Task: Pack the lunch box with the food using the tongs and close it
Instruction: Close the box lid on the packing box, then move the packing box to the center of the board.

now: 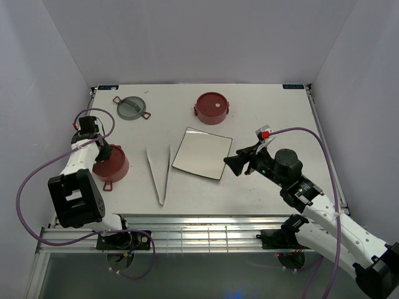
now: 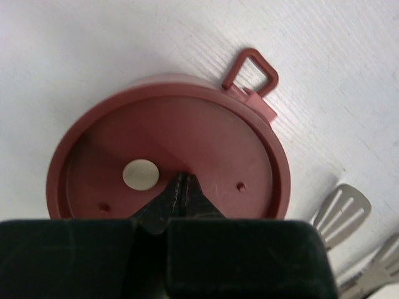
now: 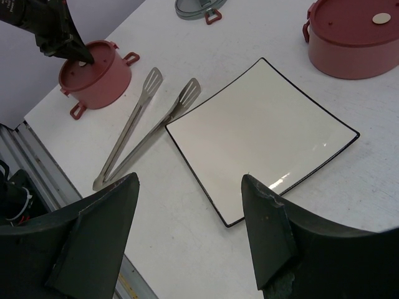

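Note:
My right gripper needs to next move outward past the plate and down onto the back bowl's rim (image 1: 226,102) farthest from the top lid (image 1: 132,107), since bare table borders it.
The lunch box stands in parts. One dusty-red bowl (image 1: 113,166) (image 2: 168,156) (image 3: 96,71) with its red disc lid on stands at the left. My left gripper (image 1: 103,153) (image 2: 182,179) (image 3: 82,57) is shut, its tips resting on that lid beside a pale round dot (image 2: 140,173), with nothing between them. A second lidded red bowl (image 1: 212,107) (image 3: 352,37) stands at the back. The grey-green top lid (image 1: 132,107) (image 3: 196,6) lies at the back left. The silvery tongs (image 1: 159,171) (image 3: 143,124) (image 2: 343,212) lie flat between the left bowl and the plate. My right gripper (image 1: 234,163) (image 3: 190,180) hangs open over the plate's near corner. The food is out of view.
A square white plate (image 1: 201,152) (image 3: 262,131) with a dark rim lies bare in the middle of the white table. The table's near edge with metal rails (image 1: 187,233) runs below the tongs. Grey walls close in the left, back and right sides.

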You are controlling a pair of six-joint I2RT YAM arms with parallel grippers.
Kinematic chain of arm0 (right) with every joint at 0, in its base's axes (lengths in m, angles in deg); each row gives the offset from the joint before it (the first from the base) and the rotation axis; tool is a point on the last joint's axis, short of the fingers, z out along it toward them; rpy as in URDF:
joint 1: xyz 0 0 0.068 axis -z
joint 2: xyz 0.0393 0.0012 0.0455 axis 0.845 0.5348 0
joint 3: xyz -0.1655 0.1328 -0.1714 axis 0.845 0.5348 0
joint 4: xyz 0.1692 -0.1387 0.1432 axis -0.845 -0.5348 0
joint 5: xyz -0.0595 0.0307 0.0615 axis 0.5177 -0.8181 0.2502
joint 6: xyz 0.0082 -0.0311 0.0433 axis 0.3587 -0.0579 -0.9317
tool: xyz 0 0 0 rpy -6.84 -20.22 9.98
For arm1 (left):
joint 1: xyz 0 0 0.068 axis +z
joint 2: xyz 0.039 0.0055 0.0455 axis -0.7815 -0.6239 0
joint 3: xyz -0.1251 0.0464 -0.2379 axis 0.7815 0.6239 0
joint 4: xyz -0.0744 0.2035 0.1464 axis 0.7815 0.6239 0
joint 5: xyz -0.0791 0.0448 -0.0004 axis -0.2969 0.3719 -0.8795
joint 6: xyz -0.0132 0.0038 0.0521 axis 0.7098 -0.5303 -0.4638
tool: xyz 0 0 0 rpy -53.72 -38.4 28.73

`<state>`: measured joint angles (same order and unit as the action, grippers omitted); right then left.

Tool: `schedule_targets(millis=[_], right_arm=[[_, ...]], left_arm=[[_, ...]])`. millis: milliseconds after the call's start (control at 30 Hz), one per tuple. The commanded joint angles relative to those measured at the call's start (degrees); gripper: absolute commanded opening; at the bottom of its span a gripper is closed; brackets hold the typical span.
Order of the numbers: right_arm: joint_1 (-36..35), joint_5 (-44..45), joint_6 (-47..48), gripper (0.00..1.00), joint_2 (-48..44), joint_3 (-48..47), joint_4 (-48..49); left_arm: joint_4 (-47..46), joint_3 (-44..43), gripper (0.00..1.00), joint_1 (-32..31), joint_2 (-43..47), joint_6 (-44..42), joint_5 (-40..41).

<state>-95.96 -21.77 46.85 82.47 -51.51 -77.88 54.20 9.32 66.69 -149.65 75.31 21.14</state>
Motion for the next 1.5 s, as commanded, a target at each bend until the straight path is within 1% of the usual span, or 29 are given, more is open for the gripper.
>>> schedule_targets(millis=[0,33,67,133,167,200,233,267,300,333,400,467,533,633,700,800,867,900,1000,1067,1100,1167,1233,1300,1333,1367,1400,1433,1467], right_arm=[[-0.13,1.06,0.86,0.73,-0.05,-2.71,0.72],[-0.13,1.06,0.86,0.73,0.03,-2.71,0.55],[-0.13,0.97,0.95,0.73,-0.05,-2.88,0.46],[-0.13,1.67,1.21,0.73,-0.14,-3.23,-0.24],[-0.13,2.02,1.3,0.73,-0.23,-3.23,-0.33],[-0.13,2.54,1.39,0.73,-0.32,-3.15,-0.42],[-0.13,2.64,1.56,0.73,-0.23,-3.15,-0.33],[-0.13,2.81,1.74,0.73,-0.05,-3.23,-0.24],[-0.13,3.34,2.0,0.73,0.3,-3.84,-0.42],[-0.13,4.39,3.48,0.73,0.65,-4.28,-0.77],[-0.13,12.45,4.99,0.73,2.58,-5.69,-2.35],[-0.04,17.64,4.38,0.73,5.73,-9.46,-5.85],[-0.04,17.23,3.42,0.73,8.54,-13.32,-9.37],[-0.04,17.49,0.17,0.73,10.4,-15.71,-11.23],[-0.04,20.91,-1.15,0.73,11.81,-17.12,-10.97],[0.05,26.18,-0.11,0.73,16.02,-21.24,-11.14],[0.49,28.03,1.38,0.74,20.94,-25.61,-11.05],[0.92,28.56,2.52,0.74,22.69,-27.3,-11.14],[3.29,28.13,3.85,0.74,29.99,-34.31,-11.14],[5.4,27.34,5.25,0.74,36.49,-38.37,-11.32],[6.11,26.9,5.87,0.74,38.6,-41.87,-11.32],[8.57,24.63,7.62,0.74,44.93,-44.88,-11.32],[10.49,24.35,8.86,0.74,50.62,-49.0,-11.58],[12.0,23.74,7.99,0.74,53.98,-51.21,-11.23],[13.57,21.73,7.02,0.73,57.57,-53.66,-10.88],[14.19,20.75,5.8,0.73,59.6,-54.9,-9.4],[14.55,20.4,5.35,0.72,61.63,-56.22,-8.69],[15.25,20.13,5.0,0.71,66.17,-60.15,-8.42],[15.6,19.35,4.56,0.71,68.91,-62.8,-8.42]], left_arm=[[3.08,-2.63,0.0,0.0,4.53,0.02,-3.54],[3.26,-4.56,0.01,0.09,5.94,-0.06,-3.98],[3.26,-5.45,0.1,0.0,9.17,-0.24,-5.38],[3.26,-6.94,0.24,0.0,12.79,-0.59,-7.58],[3.09,-8.08,0.43,0.0,14.72,-0.68,-9.07],[3.09,-8.53,0.58,-0.08,18.48,-0.25,-12.83],[3.18,-8.79,0.75,-0.34,20.26,0.02,-14.95],[3.35,-9.32,0.97,-0.61,21.76,0.02,-17.24],[4.13,-9.67,0.98,-0.61,24.12,0.2,-21.61],[4.66,-9.93,0.98,-0.7,25.02,0.29,-23.83],[5.72,-10.38,0.98,-0.87,26.69,-0.15,-28.92],[5.46,-9.33,0.98,-1.4,30.02,-0.07,-30.26],[3.36,-6.0,0.98,-2.1,32.83,0.99,-32.53],[0.37,-1.16,0.98,-3.85,34.16,2.65,-34.57],[-2.69,1.13,0.98,-5.09,34.6,3.71,-34.66],[-6.14,4.21,0.98,-10.79,32.42,5.47,-30.72],[-6.66,4.21,0.98,-17.54,28.66,6.61,-25.8],[-8.23,4.21,0.98,-19.23,27.41,6.96,-24.83],[-12.09,3.77,0.98,-24.94,24.86,8.9,-21.22],[-14.65,4.04,0.98,-26.36,24.76,9.34,-20.17],[-16.75,4.04,0.98,-27.06,24.5,9.08,-20.25],[-17.74,3.86,0.98,-28.64,23.71,8.37,-20.68],[-20.1,5.0,0.98,-29.44,22.92,7.5,-23.84],[-21.87,8.24,0.98,-29.7,23.35,8.71,-25.51],[-23.79,10.0,0.98,-29.88,25.44,9.85,-26.83],[-29.72,14.89,0.98,-30.49,26.86,11.0,-28.23],[-31.7,17.11,0.98,-31.45,28.26,11.97,-28.86],[-32.93,19.05,0.98,-31.81,30.89,13.72,-27.73],[-37.21,20.81,0.98,-31.99,31.96,14.34,-26.94]])
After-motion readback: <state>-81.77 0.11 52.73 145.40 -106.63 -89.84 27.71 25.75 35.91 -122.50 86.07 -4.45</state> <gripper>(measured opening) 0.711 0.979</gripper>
